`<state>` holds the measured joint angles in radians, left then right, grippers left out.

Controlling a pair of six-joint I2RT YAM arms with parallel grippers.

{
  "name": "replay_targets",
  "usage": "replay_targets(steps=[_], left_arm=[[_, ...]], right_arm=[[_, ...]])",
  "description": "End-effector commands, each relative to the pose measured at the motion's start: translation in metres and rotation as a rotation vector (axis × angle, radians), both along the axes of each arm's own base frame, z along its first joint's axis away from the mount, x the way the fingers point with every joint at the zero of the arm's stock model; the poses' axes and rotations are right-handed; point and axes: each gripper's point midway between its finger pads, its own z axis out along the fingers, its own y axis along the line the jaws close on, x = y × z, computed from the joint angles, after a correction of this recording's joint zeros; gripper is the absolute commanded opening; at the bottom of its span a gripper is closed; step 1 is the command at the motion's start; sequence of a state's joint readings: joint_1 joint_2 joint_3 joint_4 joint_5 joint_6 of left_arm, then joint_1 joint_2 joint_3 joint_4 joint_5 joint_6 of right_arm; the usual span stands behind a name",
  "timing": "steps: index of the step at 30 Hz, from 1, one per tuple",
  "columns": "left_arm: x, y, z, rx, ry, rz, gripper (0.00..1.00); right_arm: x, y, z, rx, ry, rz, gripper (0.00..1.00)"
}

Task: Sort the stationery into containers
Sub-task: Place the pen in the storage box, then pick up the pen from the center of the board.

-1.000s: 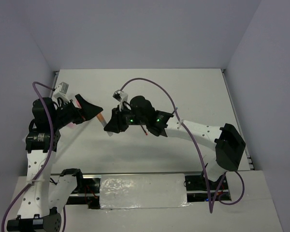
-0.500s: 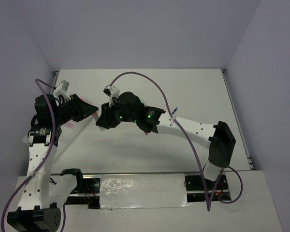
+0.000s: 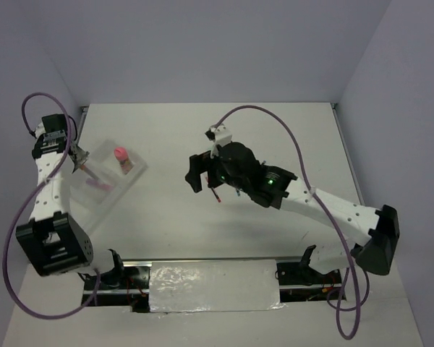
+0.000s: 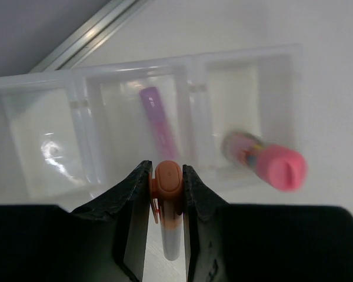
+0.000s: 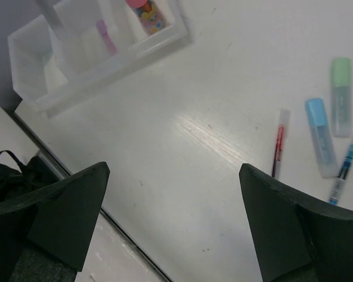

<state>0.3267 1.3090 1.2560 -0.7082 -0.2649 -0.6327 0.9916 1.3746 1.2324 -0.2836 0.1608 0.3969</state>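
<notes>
The green marker's clear body (image 5: 341,111) is outside the open fingers of my right gripper. I need to move that gripper down and to the right in the wrist view, onto the marker's body.
My left gripper (image 4: 166,171) is shut on an orange marker (image 4: 166,183) and holds it above the near rim of the clear three-part tray (image 4: 194,70). A pink marker (image 4: 157,120) lies in the tray's middle compartment. The pink-capped bottle of many-coloured pieces (image 4: 265,160) lies in the compartment to its right. From above, the left gripper (image 3: 78,155) hangs at the tray's (image 3: 114,189) left end. My right gripper (image 5: 176,197) is open and holds nothing, above bare table (image 3: 197,173). Near it lie a red pen (image 5: 278,144), a blue marker (image 5: 319,135), a green marker (image 5: 341,94) and a blue pen (image 5: 344,170).
The walls of the enclosure stand close behind and to the left of the tray. A metal rail (image 4: 88,32) runs along the table edge beyond it. The table's front edge (image 5: 129,238) lies well in front of the right gripper.
The left gripper shut on the orange marker as the right gripper let it go. The left arm swung left to the tray, and the right gripper opened wide and drew back to the right.
</notes>
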Motion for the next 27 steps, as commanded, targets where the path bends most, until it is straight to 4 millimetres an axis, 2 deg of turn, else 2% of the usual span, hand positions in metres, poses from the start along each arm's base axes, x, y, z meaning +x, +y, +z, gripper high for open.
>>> replay_targets(steps=[1,2,3,4,5,8,9,11,12,13,14,16,17,18,19,20,21,22,23,24,25,26,27], left_arm=[[0.0,0.039,-0.031,0.045,0.131,0.112,0.0],[0.004,0.043,-0.039,0.039,0.142,0.116,0.0],[0.011,0.046,-0.044,0.03,0.132,0.109,0.0],[0.015,0.049,-0.057,-0.014,0.145,0.096,0.0],[0.018,0.051,-0.062,-0.036,0.143,0.093,0.0],[0.028,0.055,-0.071,-0.07,0.119,0.081,0.18],[0.029,0.056,-0.073,-0.079,0.116,0.075,0.31],[0.029,0.055,-0.077,-0.098,0.11,0.074,0.46],[0.026,0.053,-0.081,-0.104,0.117,0.074,0.65],[0.025,0.051,-0.08,-0.106,0.113,0.07,0.79],[0.025,0.05,-0.075,-0.104,0.092,0.063,0.97],[0.023,0.047,-0.068,-0.101,0.069,0.051,0.99],[0.023,0.045,-0.057,-0.088,0.037,0.042,0.99],[0.022,0.039,-0.057,-0.1,0.026,0.021,0.99],[0.022,0.032,-0.046,-0.086,-0.003,-0.008,0.99],[0.021,0.026,-0.042,-0.081,-0.012,-0.029,0.99],[0.018,0.017,-0.041,-0.083,-0.005,-0.05,0.99],[0.022,-0.002,-0.036,-0.064,-0.002,-0.121,0.99],[0.02,-0.014,-0.02,-0.039,-0.03,-0.159,0.99],[0.016,-0.027,-0.017,-0.032,-0.034,-0.2,0.99],[0.016,-0.048,-0.01,-0.019,-0.056,-0.288,0.99],[0.006,-0.06,0.004,0.002,-0.109,-0.33,0.99],[0.004,-0.068,0.014,0.018,-0.148,-0.367,0.99]], right_arm=[[-0.005,-0.038,0.016,-0.062,-0.086,-0.053,1.0],[-0.01,-0.045,0.026,-0.039,-0.107,-0.051,1.0],[-0.012,-0.049,0.023,-0.041,-0.106,-0.047,1.0],[-0.015,-0.051,0.025,-0.034,-0.116,-0.036,1.0],[-0.018,-0.053,0.027,-0.025,-0.125,-0.026,1.0],[-0.023,-0.057,0.03,-0.021,-0.144,-0.006,1.0],[-0.023,-0.058,0.028,-0.027,-0.142,-0.003,1.0],[-0.024,-0.055,0.024,-0.037,-0.135,0.012,1.0],[-0.024,-0.054,0.021,-0.042,-0.129,0.017,1.0],[-0.022,-0.052,0.016,-0.057,-0.12,0.018,1.0],[-0.02,-0.051,0.014,-0.064,-0.119,0.019,1.0],[-0.011,-0.05,0.007,-0.099,-0.126,0.005,1.0],[0.0,-0.047,-0.01,-0.149,-0.108,-0.014,1.0],[0.009,-0.046,-0.015,-0.173,-0.094,-0.027,1.0],[0.025,-0.052,-0.027,-0.208,-0.064,-0.06,1.0],[0.038,-0.048,-0.059,-0.284,0.001,-0.071,1.0],[0.049,-0.049,-0.063,-0.32,0.019,-0.087,0.91],[0.063,-0.054,-0.073,-0.351,0.032,-0.11,0.84],[0.078,-0.049,-0.091,-0.392,0.05,-0.114,0.75],[0.091,-0.049,-0.097,-0.401,0.055,-0.123,0.59],[0.104,-0.051,-0.104,-0.422,0.064,-0.125,0.53],[0.129,-0.058,-0.118,-0.447,0.101,-0.157,0.49],[0.14,-0.061,-0.126,-0.454,0.122,-0.156,0.47]])
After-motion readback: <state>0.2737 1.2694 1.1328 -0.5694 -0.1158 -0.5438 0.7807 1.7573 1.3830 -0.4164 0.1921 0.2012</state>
